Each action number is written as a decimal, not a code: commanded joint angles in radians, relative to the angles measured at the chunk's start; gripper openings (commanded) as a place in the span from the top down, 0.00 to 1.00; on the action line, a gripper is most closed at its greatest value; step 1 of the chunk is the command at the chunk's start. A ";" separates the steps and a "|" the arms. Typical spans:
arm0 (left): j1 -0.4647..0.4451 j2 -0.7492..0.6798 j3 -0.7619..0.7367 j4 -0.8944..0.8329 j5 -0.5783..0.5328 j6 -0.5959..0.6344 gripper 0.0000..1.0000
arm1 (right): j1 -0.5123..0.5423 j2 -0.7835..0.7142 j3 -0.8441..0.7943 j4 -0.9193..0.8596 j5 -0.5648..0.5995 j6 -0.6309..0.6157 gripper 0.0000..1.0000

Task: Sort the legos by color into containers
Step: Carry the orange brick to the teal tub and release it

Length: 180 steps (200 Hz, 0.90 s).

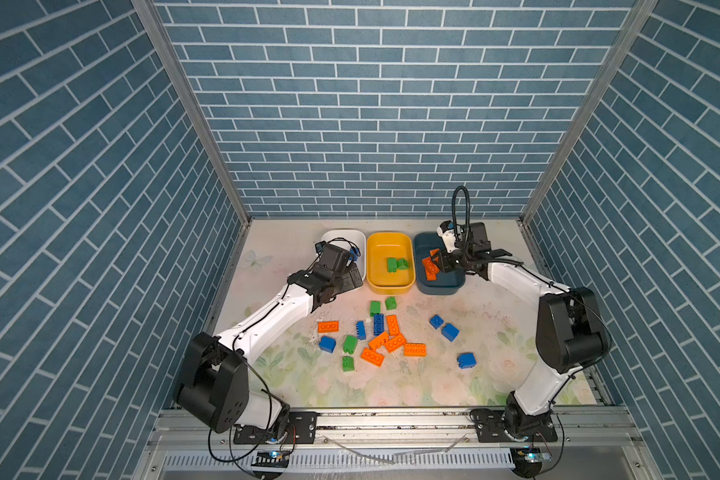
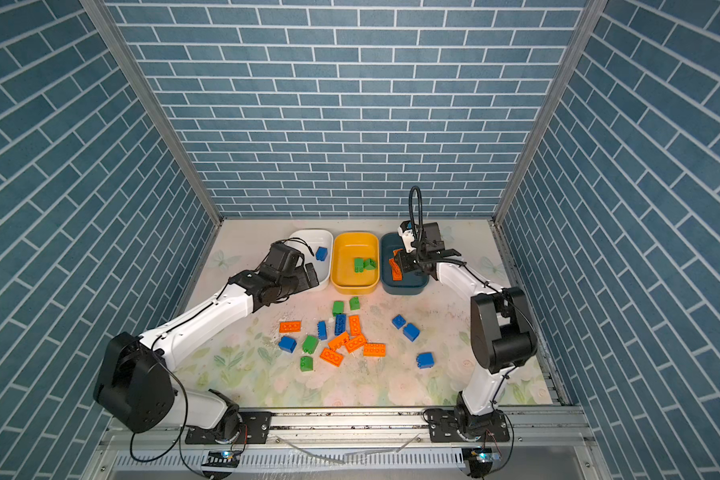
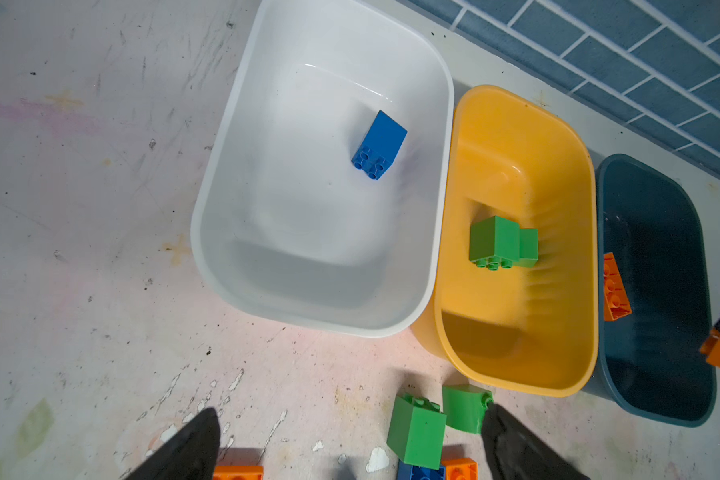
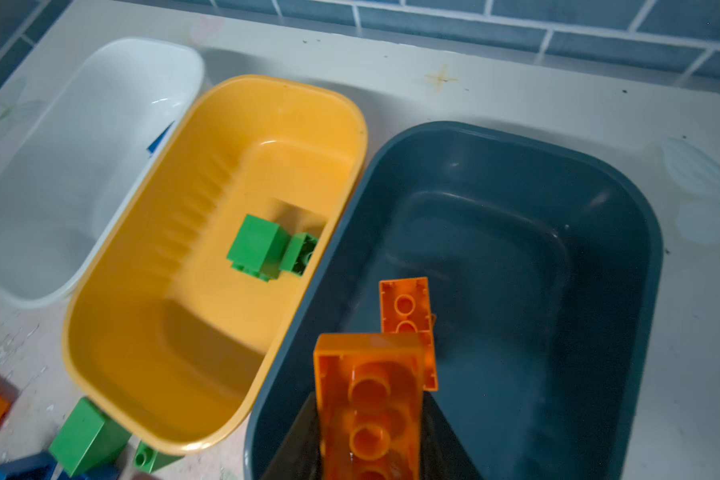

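Observation:
My left gripper moves back and down onto the short blue lego next, since it lies beside the longer blue one, nearer my base than my open fingers.
Three containers stand in a row at the back: a white tub, a yellow tub and a dark teal tub. My right gripper hangs over the teal tub, shut on an orange lego; a second orange lego lies below it. One blue lego lies in the white tub and two green legos in the yellow tub. My left gripper is open and holds nothing, just in front of the white tub, with two green legos beside one finger. Several loose legos lie mid-table.
Two blue bricks and a third lie apart on the right of the floral mat. Brick-patterned walls close in the sides and back. A metal rail with both arm bases runs along the front edge.

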 commanded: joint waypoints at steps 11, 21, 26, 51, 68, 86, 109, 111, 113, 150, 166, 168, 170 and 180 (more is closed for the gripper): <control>0.003 -0.035 -0.016 -0.033 -0.007 0.023 0.01 | 0.001 0.063 0.172 -0.134 0.100 0.125 0.50; 0.004 -0.036 -0.018 -0.046 -0.012 0.023 0.01 | 0.000 0.055 0.169 -0.112 0.093 0.147 0.44; 0.003 -0.038 -0.021 -0.053 -0.020 0.018 0.01 | 0.000 0.049 0.161 -0.103 0.093 0.161 0.41; 0.008 -0.038 -0.029 -0.083 -0.057 -0.007 0.01 | 0.000 0.017 0.138 -0.084 0.093 0.207 0.26; 0.014 -0.026 -0.032 -0.085 -0.018 0.003 0.01 | 0.000 -0.016 0.113 -0.083 0.093 0.216 0.14; 0.024 0.014 -0.003 -0.127 0.049 0.004 0.01 | 0.001 -0.073 0.046 -0.040 0.101 0.235 0.01; 0.012 0.050 -0.014 -0.095 0.163 0.029 0.01 | -0.001 -0.158 -0.075 0.072 0.095 0.241 0.01; 0.008 0.052 -0.017 -0.089 0.168 0.030 0.01 | -0.001 -0.164 -0.086 0.081 0.094 0.241 0.01; 0.004 0.053 -0.019 -0.087 0.172 0.030 0.01 | -0.001 -0.169 -0.095 0.089 0.094 0.239 0.01; -0.115 0.143 0.068 -0.258 0.074 0.060 0.03 | -0.003 -0.284 -0.256 0.215 0.179 0.222 0.01; -0.156 0.190 0.092 -0.295 0.076 0.055 0.05 | -0.003 -0.327 -0.308 0.253 0.222 0.222 0.01; -0.160 0.196 0.094 -0.299 0.077 0.053 0.06 | -0.003 -0.332 -0.311 0.255 0.227 0.221 0.01; -0.163 0.201 0.095 -0.302 0.079 0.051 0.06 | -0.003 -0.339 -0.318 0.257 0.232 0.221 0.01; -0.178 0.224 0.099 -0.314 0.079 0.035 0.09 | -0.002 -0.358 -0.331 0.257 0.251 0.217 0.01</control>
